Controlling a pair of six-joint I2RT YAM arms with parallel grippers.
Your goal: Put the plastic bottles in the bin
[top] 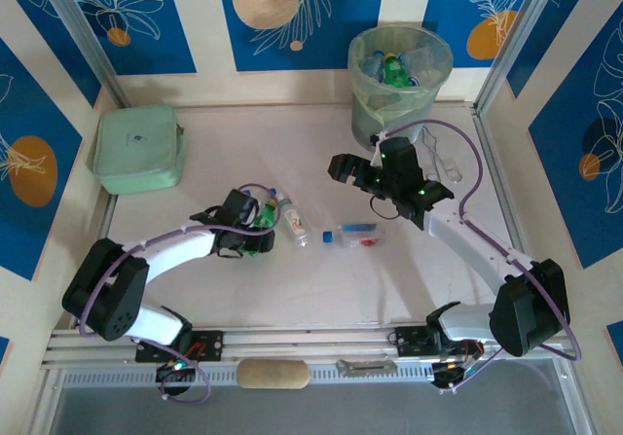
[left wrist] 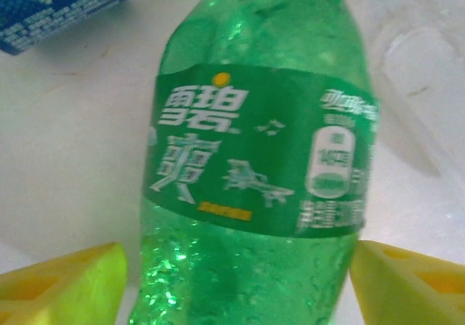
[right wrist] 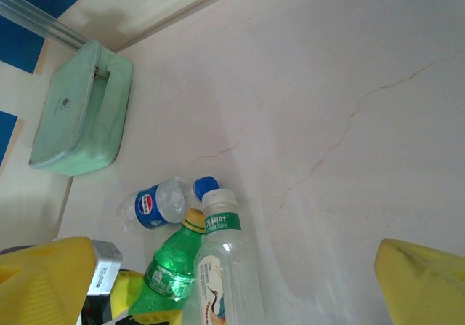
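My right gripper is open, and the green bottle is beyond the clear bottle from it. It needs to move across toward my left gripper and onto the green bottle's shoulder next.
A green bottle lies on the table between my left gripper's yellow fingers. The right finger is at its side and a thin gap shows at the left finger. From above, that left gripper sits over the green bottle. Beside it lie a clear white-capped bottle and a blue-labelled bottle. My right gripper hovers open and empty above the table, looking down on the green bottle, the clear bottle and a small blue-labelled bottle. The bin at the back holds several bottles.
A boxy mint-green case with a handle lies at the back left, also seen from the right wrist. Walls close the table on three sides. Bare tabletop stretches between the bottles and the arm bases.
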